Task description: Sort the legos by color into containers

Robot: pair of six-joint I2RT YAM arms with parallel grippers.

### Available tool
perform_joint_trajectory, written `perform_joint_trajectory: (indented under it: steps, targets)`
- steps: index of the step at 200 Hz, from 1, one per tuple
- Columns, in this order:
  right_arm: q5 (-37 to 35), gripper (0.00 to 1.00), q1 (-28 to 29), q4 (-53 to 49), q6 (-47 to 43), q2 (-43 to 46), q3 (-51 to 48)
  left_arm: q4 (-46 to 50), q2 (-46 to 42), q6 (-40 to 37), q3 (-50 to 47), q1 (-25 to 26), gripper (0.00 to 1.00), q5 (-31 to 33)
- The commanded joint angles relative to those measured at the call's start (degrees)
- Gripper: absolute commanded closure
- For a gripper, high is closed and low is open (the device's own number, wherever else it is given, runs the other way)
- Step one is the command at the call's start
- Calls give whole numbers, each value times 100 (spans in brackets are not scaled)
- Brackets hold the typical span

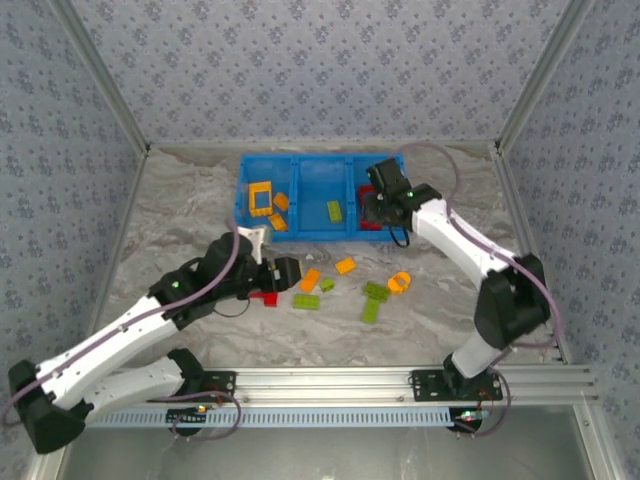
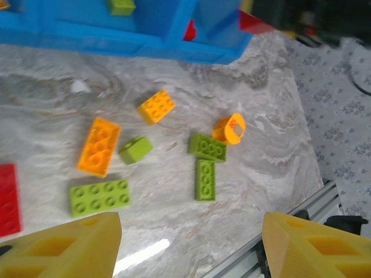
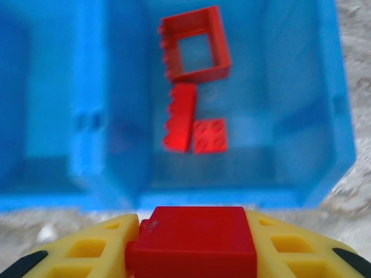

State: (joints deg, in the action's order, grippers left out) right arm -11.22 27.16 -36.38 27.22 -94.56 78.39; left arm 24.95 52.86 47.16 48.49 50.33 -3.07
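Note:
The right gripper moves outward past the section's near edge and down to its bottom by the red frame next. It releases its brick there, since this container section holds red pieces.
The blue three-compartment container [image 1: 300, 160] stands at the back of the table. My right gripper [image 1: 378, 210] hovers at the near edge of its right compartment [image 3: 295, 116], shut on a red brick [image 3: 194, 240]. Inside lie a red frame [image 3: 195, 45] and two red bricks [image 3: 179, 117]. Orange pieces [image 1: 262, 198] sit in the left compartment and a green brick [image 1: 334, 210] in the middle one. My left gripper [image 1: 285, 270] hangs open and empty [image 2: 190, 223] over loose legos: orange bricks [image 2: 99, 146], green bricks [image 2: 99, 197], an orange round piece [image 2: 230, 128] and a red brick [image 2: 8, 198].
An aluminium rail [image 1: 330, 382] runs along the near table edge, close below the left gripper's view [image 2: 243, 263]. Patterned enclosure walls [image 1: 80, 150] close in the sides and back. The right arm [image 1: 470, 250] reaches over the table's right part.

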Motion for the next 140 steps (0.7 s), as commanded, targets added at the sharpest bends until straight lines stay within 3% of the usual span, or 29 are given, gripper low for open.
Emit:
perform_joint_trajectory:
  steps: [1, 52, 92, 140]
  targets:
    - [-214, 64, -188, -345, -285, -853, 832, -727, 276, -214, 521, 359, 34, 652]
    - [-398, 64, -452, -908, -184, -2328, 2233, -990, 756, -349, 843, 807, 34, 1085]
    - [-216, 63, -579, -775, -105, -2583, 2175, -1141, 1102, -488, 1076, 1070, 34, 1105]
    - [47, 61, -683, -773, -139, -2654, 2183, -379, 1990, -1160, 2102, 2088, 33, 2589]
